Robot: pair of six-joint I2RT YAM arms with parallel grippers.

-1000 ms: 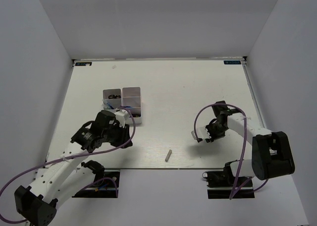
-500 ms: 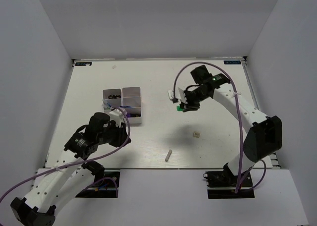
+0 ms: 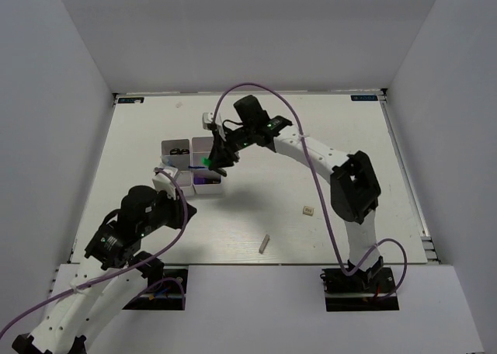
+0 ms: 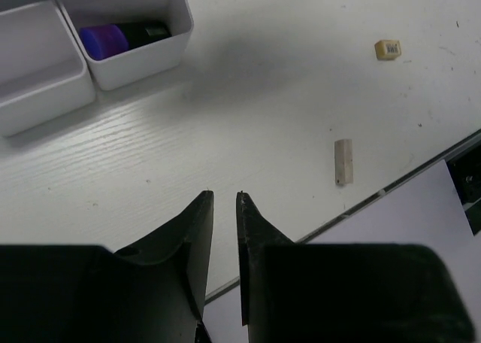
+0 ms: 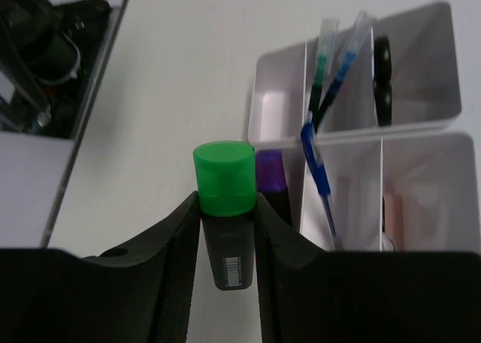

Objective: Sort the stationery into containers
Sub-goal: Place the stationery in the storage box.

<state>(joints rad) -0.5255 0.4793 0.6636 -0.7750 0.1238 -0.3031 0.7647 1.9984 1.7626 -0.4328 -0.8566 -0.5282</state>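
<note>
My right gripper comes down into the section of the tray with the purple marker [image 5: 279, 191] next. It releases the green highlighter [image 5: 223, 179] beside that similar thick marker, since the marker already lies there.
My right gripper [image 3: 211, 161] is shut on the green highlighter [image 5: 223, 179] and holds it above the near edge of the white tray [image 3: 206, 144]. In the right wrist view the tray [image 5: 421, 125] holds the purple marker [image 5: 270, 170], blue pens [image 5: 319, 162], black-handled scissors [image 5: 382, 72] and a pinkish block [image 5: 396, 211]. My left gripper [image 3: 180, 205] hangs near the tray's near side; its jaws [image 4: 224, 198] stand almost together with nothing between them. The beige cube [image 3: 308, 210] and grey stick [image 3: 264, 243] lie on the table; both also show in the left wrist view, the cube [image 4: 386, 50] and the stick [image 4: 343, 161].
The table's near edge [image 4: 391, 189] runs just beyond the stick. The purple marker [image 4: 113, 38] lies in a near tray compartment. White walls enclose the table on three sides.
My right arm has swung from the right side of the table to the tray, carrying the green highlighter. My left arm has risen a little.
</note>
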